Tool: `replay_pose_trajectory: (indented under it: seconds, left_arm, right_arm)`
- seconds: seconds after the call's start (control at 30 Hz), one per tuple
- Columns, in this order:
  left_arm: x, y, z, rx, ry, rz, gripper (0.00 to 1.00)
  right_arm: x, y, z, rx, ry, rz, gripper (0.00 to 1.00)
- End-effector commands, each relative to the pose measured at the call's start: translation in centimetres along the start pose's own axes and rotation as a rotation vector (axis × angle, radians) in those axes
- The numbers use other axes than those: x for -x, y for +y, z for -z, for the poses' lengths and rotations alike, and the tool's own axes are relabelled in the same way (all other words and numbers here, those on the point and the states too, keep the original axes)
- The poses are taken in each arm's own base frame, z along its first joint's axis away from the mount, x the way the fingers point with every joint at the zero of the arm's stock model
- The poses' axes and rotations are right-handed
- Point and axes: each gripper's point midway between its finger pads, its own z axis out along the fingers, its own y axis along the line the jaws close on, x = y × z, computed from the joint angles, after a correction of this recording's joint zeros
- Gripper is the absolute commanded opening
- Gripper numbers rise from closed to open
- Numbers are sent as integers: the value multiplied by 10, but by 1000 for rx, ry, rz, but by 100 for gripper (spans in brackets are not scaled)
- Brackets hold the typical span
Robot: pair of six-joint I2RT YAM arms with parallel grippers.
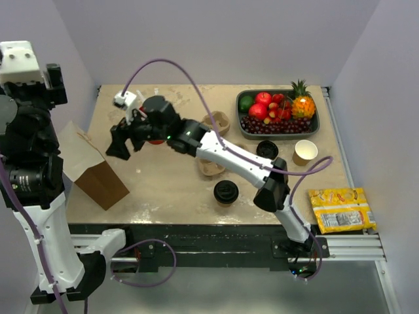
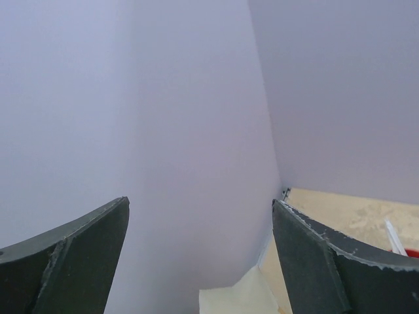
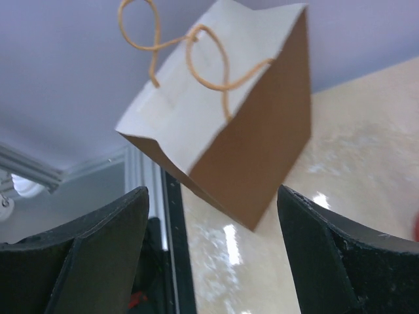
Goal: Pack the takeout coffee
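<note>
The brown paper bag's top edge [image 1: 97, 152] [image 3: 211, 142] is to the left of my open right gripper in the top view. My right gripper needs to move onto that edge next, beside the twine.
The takeout coffee [image 1: 225, 191], a tan cup under a black lid, stands upright near the table's front edge, with no gripper on it. A brown paper bag [image 1: 91, 167] with twine handles stands upright at the left edge of the table; it fills the upper part of the right wrist view [image 3: 229, 131]. My right gripper [image 1: 118, 142] reaches far left across the table, just right of the bag. It is open and empty, its jaws wide apart [image 3: 213, 255]. My left gripper [image 2: 200, 261] is open and empty, raised high at the far left and facing the wall.
A loose black lid [image 1: 267, 149] and a lidless tan cup [image 1: 305, 152] sit right of centre. Cardboard cup carriers [image 1: 211, 165] lie under my right arm. A dark fruit tray [image 1: 243, 116] is at the back right. A yellow snack packet [image 1: 340, 209] lies at the front right corner of the table.
</note>
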Motion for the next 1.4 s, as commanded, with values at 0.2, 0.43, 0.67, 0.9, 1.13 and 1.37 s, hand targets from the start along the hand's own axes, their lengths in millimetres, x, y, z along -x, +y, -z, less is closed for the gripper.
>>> replay_pose_trajectory:
  seconds: [0.2,0.43,0.67,0.9,1.13,1.37]
  left_arm:
    - [20,27,12,87,-50,107,94]
    - [11,16,7,42,-30,122,94]
    - [5,12,9,22,-18,118,93]
    - [7,10,13,1,-27,117,93]
    - [10,11,23,-6,-43,133,93]
    - [10,12,31,-14,-50,141,93]
  right_arm:
    - [31,19,-36,-157,-196,-128,79]
    - [14,4,-54,-201,-191,-143,78]
    - [6,11,-73,-160,-207,-129,75]
    - [-16,23,-88,-164,-177,-136,71]
    - [-11,14,-86,-210,-199,-111,47]
    - [-11,8,-80,-252,-184,-60,24]
